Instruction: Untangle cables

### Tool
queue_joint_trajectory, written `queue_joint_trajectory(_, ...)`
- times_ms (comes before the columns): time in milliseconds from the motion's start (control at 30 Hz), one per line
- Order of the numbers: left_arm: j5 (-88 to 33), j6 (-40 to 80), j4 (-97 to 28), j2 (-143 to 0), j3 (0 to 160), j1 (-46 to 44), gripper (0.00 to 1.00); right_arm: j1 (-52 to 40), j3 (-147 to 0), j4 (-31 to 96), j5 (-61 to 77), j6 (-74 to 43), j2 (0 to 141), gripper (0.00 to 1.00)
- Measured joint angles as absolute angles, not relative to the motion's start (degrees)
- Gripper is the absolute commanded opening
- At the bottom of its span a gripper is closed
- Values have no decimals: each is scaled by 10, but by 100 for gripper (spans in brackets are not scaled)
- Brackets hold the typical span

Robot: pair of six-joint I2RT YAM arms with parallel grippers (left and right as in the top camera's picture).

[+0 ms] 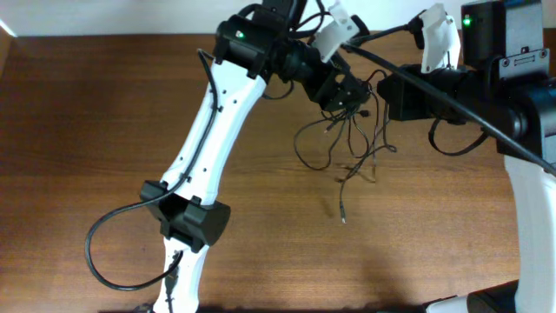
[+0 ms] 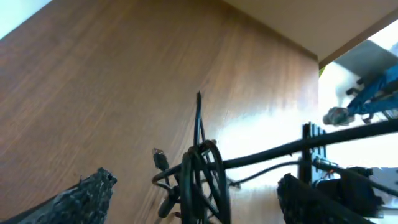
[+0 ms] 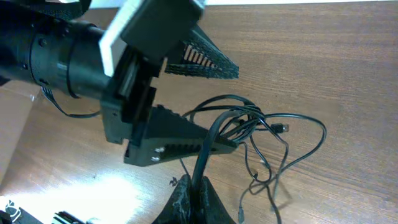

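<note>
The knot is hanging between my left gripper's fingers, so my right gripper should next move away from the left gripper, toward the right in the overhead view, and open on the piece of cable.
The cables (image 1: pixel 349 143) are a bunch of thin dark cords hanging in a tangle above the wooden table, with loose ends trailing down. My right gripper (image 3: pixel 194 186) is shut on a strand of the cables (image 3: pixel 273 130) that runs up into the knot. My left gripper (image 2: pixel 198 180) is wide open, with the knotted cables (image 2: pixel 202 165) hanging between its two fingers and neither finger visibly touching them. In the overhead view the left gripper (image 1: pixel 346 94) and the right gripper (image 1: pixel 388 96) sit close together at the top centre. The open left gripper (image 3: pixel 235 107) also shows in the right wrist view.
The wooden table (image 1: pixel 104 130) spreads to the left and front. One plug end (image 1: pixel 343 214) hangs lowest, near the table's middle. The left arm (image 1: pixel 208 130) crosses diagonally from the front left, with its own thick cable loop (image 1: pixel 97 252). The right arm's base (image 1: pixel 530 104) stands at the right edge.
</note>
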State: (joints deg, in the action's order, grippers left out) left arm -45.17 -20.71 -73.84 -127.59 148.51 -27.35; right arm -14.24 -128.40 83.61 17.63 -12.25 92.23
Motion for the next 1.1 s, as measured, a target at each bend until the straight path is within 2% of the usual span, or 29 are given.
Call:
queue_joint_trajectory(133,-410,-206,-738,-1276,1482,-280,54,-142,-1284,836,176,-123,922,4)
queue_joint_trajectory(200,-392,-206,-736,-1276,1464,-280,34,-142,-1284,836,176,-123,922,4)
queue_joint_trajectory(233,-387,-207,-731,-1276,1452,-280,13,-142,-1284,836,176,-123,922,4)
queue_joint_trajectory(267,-386,-209,-725,-1276,1444,-280,0,-142,-1284,836,176,-122,922,4)
queue_joint_trajectory(367,-376,-202,-706,-1276,1421,-279,0,-142,-1284,836,176,-123,922,4)
queue_joint_trajectory(433,-326,-159,-689,-1276,1421,-277,0,-129,-1284,837,176,-123,920,4)
queue_joint_trajectory(500,-256,-106,-681,-1276,1421,-265,0,-78,-1286,849,176,-122,901,4)
queue_joint_trajectory(667,-205,-61,-674,-1260,1421,-247,0,83,-1295,862,184,-123,780,4)
queue_joint_trajectory(800,-114,-38,-676,-1263,1418,-167,0,199,-1331,867,177,-122,657,4)
queue_joint_trajectory(933,-66,-20,-677,-1263,1418,-137,0,224,-1330,897,190,-117,667,4)
queue_joint_trajectory(1067,-121,-16,-679,-1263,1417,-136,0,226,-1324,939,291,-66,758,36)
queue_joint_trajectory(1100,-144,-16,-679,-1263,1417,-137,0,226,-1323,951,317,-50,777,41)
